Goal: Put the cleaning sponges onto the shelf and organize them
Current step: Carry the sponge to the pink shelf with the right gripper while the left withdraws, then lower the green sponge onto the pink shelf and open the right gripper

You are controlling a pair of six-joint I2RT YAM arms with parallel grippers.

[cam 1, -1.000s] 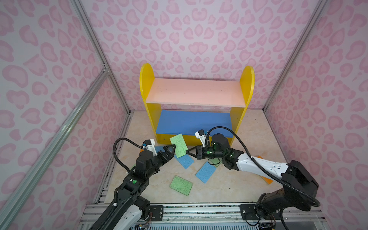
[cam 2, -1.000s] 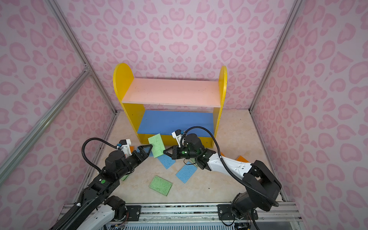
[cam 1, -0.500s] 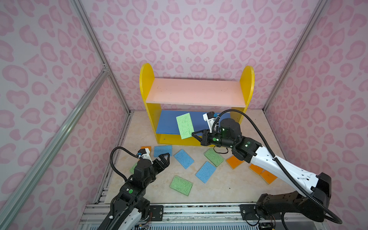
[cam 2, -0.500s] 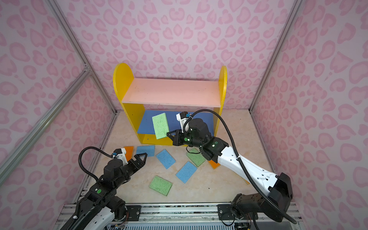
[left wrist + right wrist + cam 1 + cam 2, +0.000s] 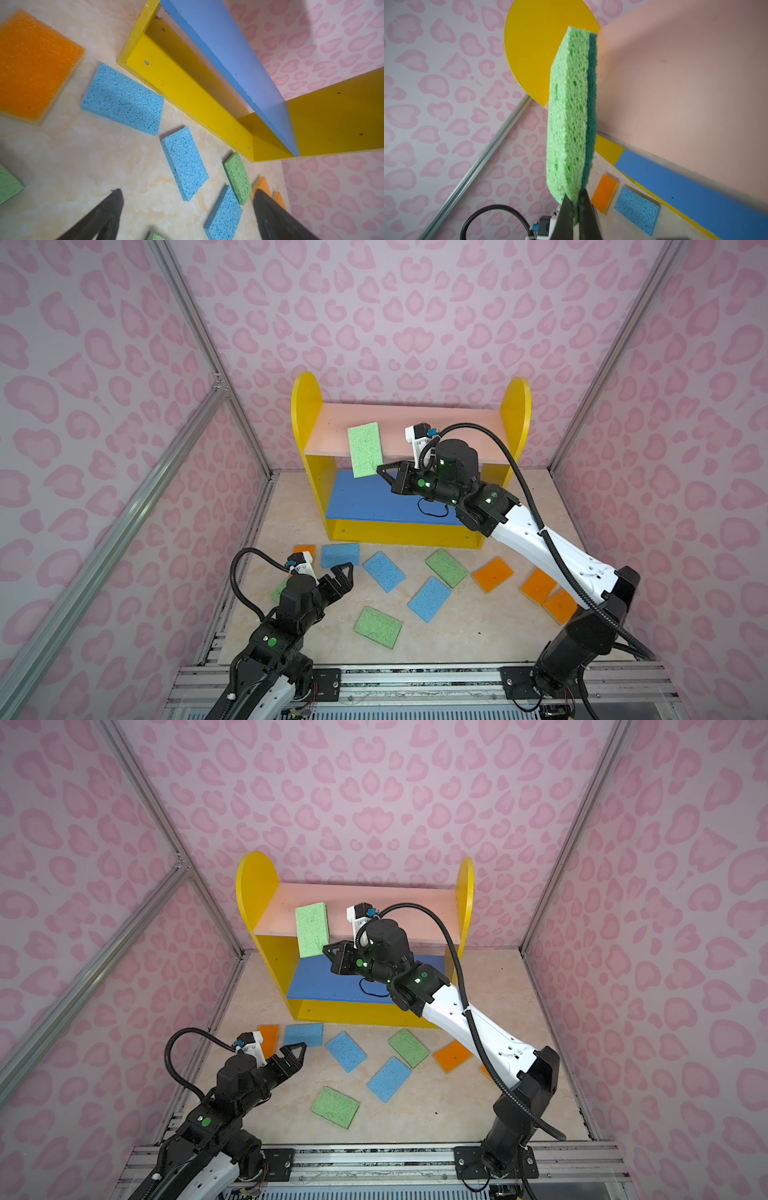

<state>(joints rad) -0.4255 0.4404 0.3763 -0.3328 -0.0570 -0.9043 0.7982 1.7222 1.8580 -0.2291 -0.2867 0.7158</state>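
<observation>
My right gripper will move outward next, toward the yellow side panel nearest the sponge, and let go of the sponge over the pink board's bare end [image 5: 328, 428] [image 5: 610, 88].
The shelf [image 5: 305, 414] [image 5: 255, 886] stands at the back, with a pale pink top board [image 5: 457, 427] and a blue lower board [image 5: 374, 497]. My right gripper [image 5: 380, 470] [image 5: 326, 947] [image 5: 576, 197] is shut on the bottom corner of a light green sponge [image 5: 365, 450] [image 5: 311, 930] [image 5: 571, 114]. It holds the sponge upright in front of the pink board's left part. Several blue [image 5: 383, 571], green [image 5: 377, 626] and orange [image 5: 493, 573] sponges lie flat on the floor before the shelf. My left gripper [image 5: 343, 570] [image 5: 293, 1050] [image 5: 187, 190] hovers open and empty above the floor beside a blue sponge [image 5: 340, 554] [image 5: 122, 99].
Pink patterned walls with aluminium posts [image 5: 245, 418] close in the cell on three sides. A metal rail [image 5: 415, 676] runs along the front. The right arm [image 5: 540, 547] crosses over the orange sponges at the right. A green sponge [image 5: 279, 591] lies half hidden under the left arm.
My right gripper has carried the green sponge from low in front of the shelf up to the pink board. The left arm has drawn back toward the front left, still open.
</observation>
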